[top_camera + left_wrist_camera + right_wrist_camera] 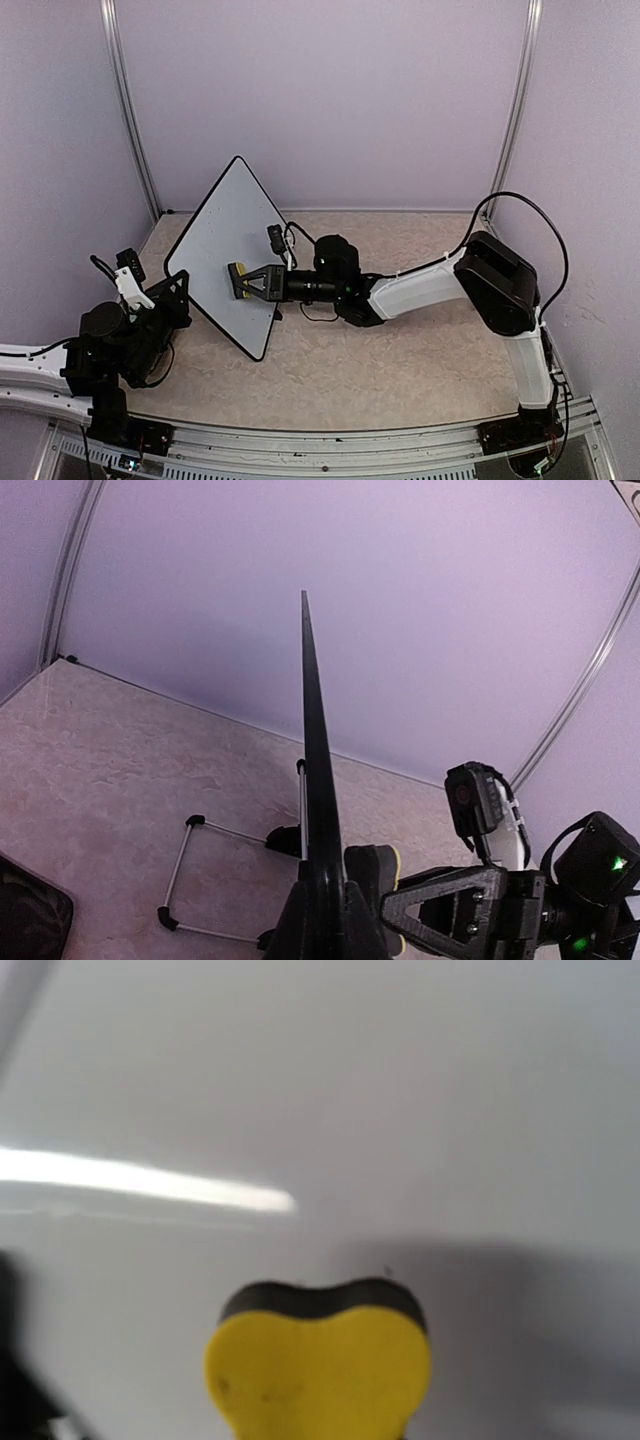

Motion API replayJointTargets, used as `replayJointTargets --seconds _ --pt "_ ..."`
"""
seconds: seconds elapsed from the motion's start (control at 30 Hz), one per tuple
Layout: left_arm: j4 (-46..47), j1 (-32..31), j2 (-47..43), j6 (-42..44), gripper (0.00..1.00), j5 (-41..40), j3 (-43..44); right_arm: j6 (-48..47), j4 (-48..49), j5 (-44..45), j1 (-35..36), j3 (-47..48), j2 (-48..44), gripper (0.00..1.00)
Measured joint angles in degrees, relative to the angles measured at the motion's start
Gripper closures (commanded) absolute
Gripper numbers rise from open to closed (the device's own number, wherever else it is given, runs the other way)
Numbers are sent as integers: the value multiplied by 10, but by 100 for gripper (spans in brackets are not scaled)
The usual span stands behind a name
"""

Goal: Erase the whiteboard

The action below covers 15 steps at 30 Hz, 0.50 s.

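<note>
The eraser leaves the whiteboard to the right in the top view next and goes down with my right gripper for release on the tabletop, as the whiteboard looks clean.
The whiteboard is held up on edge, tilted, its white face toward the right arm; I see no writing on it. My left gripper is shut on its lower left frame. In the left wrist view the board's black edge runs straight up from between my fingers. My right gripper is shut on a yellow sponge eraser and presses its dark pad against the board's face. The right wrist view shows the eraser on the white surface. The eraser also shows in the left wrist view.
A thin wire stand with black feet lies on the beige table behind the board. The right arm stretches across the table's middle. Lilac walls enclose the cell, with metal posts in the corners.
</note>
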Motion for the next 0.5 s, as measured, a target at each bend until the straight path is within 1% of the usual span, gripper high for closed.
replayJointTargets --seconds 0.1,0.2,0.27,0.4,0.5 --pt "0 0 0 0 100 0 0 -6 10 -4 6 -26 -38 100" --pt "0 0 -1 1 100 0 0 -9 12 1 -9 -70 -76 100" --pt "-1 0 -2 1 97 1 0 -12 9 12 -28 -113 -106 100" --pt "-1 -1 -2 1 96 0 0 -35 -39 51 -71 -184 -167 100" --pt "-3 -1 -3 1 91 1 0 -57 -81 85 -104 -231 -219 100"
